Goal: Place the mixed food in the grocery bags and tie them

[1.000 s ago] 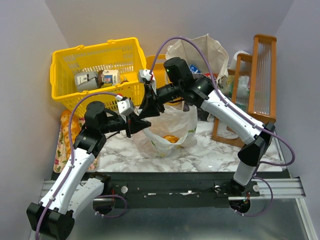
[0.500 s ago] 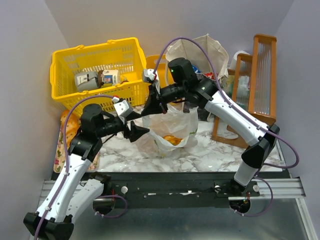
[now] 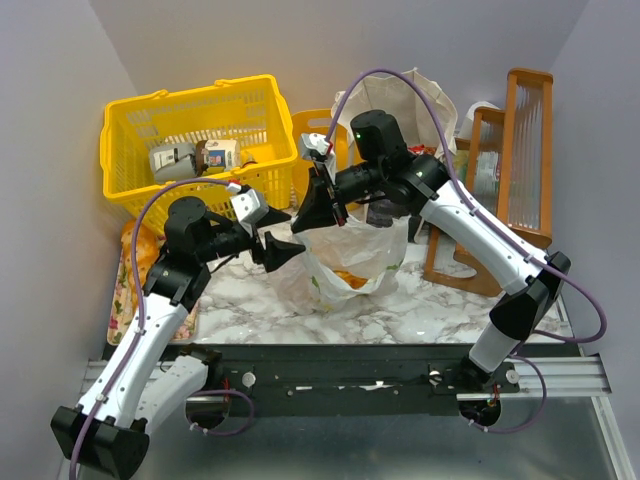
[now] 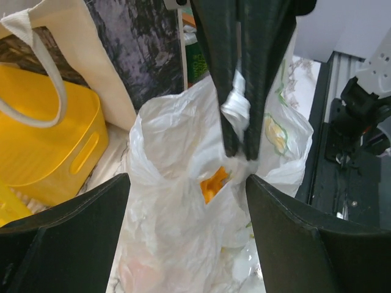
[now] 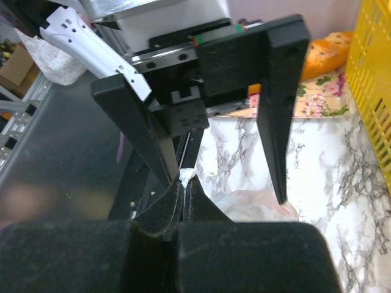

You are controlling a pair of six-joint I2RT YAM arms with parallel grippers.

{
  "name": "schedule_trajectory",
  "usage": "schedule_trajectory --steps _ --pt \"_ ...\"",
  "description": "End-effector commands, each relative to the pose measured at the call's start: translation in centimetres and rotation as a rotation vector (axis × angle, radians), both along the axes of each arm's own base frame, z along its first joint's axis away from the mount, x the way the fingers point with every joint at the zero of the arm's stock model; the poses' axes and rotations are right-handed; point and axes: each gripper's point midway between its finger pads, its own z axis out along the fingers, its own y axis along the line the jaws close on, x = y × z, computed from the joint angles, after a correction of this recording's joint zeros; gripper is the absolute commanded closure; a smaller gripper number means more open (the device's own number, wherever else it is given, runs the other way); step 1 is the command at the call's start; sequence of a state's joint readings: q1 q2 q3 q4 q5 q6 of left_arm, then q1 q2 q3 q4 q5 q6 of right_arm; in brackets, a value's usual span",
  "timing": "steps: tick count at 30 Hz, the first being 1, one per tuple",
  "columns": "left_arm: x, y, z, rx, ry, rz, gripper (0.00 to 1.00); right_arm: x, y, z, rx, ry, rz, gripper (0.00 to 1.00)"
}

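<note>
The robot will next move its left gripper onto the bag's twisted handle just below the right gripper's fingertips (image 3: 298,236) (image 4: 242,167), because the handle hangs nearer one open finger.
The thin white plastic grocery bag (image 3: 352,262) sits mid-table with an orange (image 3: 349,278) showing through it. My right gripper (image 3: 326,216) is shut on the bag's twisted handle (image 4: 236,107) and holds it up above the bag's mouth. My left gripper (image 3: 284,251) is open just left of the bag, its fingers (image 4: 73,238) straddling the bag (image 4: 177,201) without touching it; the orange (image 4: 213,182) shows in the opening. In the right wrist view a tuft of white plastic (image 5: 187,176) pokes out of the shut right gripper (image 5: 186,183). The beige canvas tote (image 3: 405,100) stands behind.
A large yellow basket (image 3: 185,140) with cartons stands at the back left, and a smaller yellow tub (image 3: 312,128) beside the tote. Bread loaves (image 3: 132,250) lie on a floral cloth at the left edge. Wooden frames (image 3: 520,150) lean at the right.
My left gripper has opened, let go of the bag and drawn back a little. My right gripper has shut on the bag's handle and shifted right with it.
</note>
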State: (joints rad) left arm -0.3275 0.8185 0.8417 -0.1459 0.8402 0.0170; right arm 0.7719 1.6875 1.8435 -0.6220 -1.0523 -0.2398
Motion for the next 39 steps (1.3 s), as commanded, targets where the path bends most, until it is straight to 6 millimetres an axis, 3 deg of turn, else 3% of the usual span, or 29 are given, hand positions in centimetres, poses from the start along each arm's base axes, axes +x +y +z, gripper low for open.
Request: schedule_trajectory --steps 1,5,8,16,32,35,36,38,39 --pt "-0.4 -1.4 2.6 -0.084 -0.041 -0.104 0.15 -1.2 -0.6 1.2 0.044 0.004 0.057 0.99" --pt "-0.3 -1.8 2.6 -0.105 -0.039 -0.137 0.15 -1.4 -0.6 1.0 0.045 0.016 0.073 0.99" --pt "-1.5 -2.3 2.3 -0.122 0.008 -0.221 0.18 -1.1 -0.6 0.9 0.045 0.02 0.065 0.99" --pt "-3.3 -2.4 0.0 -0.095 0.103 -0.297 0.18 -0.6 -0.7 1.5 0.066 0.016 0.06 0.99" --pt "-1.3 -3.0 0.1 -0.158 0.106 -0.211 0.19 0.2 0.0 0.7 0.064 0.048 0.046 0.99" --pt "-1.1 -3.4 -0.4 -0.166 0.136 -0.199 0.25 0.3 0.1 0.8 0.069 0.043 0.037 0.99" --pt "-1.1 -3.5 -0.4 -0.168 0.138 -0.201 0.36 0.3 0.1 0.8 0.071 0.042 0.039 0.99" --pt "-1.1 -3.5 -0.7 -0.17 0.15 -0.191 0.49 0.3 0.0 0.9 0.074 0.04 0.036 0.99" --pt "-1.1 -3.6 -0.8 -0.168 0.157 -0.193 0.51 0.4 0.0 0.9 0.073 0.037 0.03 0.99"
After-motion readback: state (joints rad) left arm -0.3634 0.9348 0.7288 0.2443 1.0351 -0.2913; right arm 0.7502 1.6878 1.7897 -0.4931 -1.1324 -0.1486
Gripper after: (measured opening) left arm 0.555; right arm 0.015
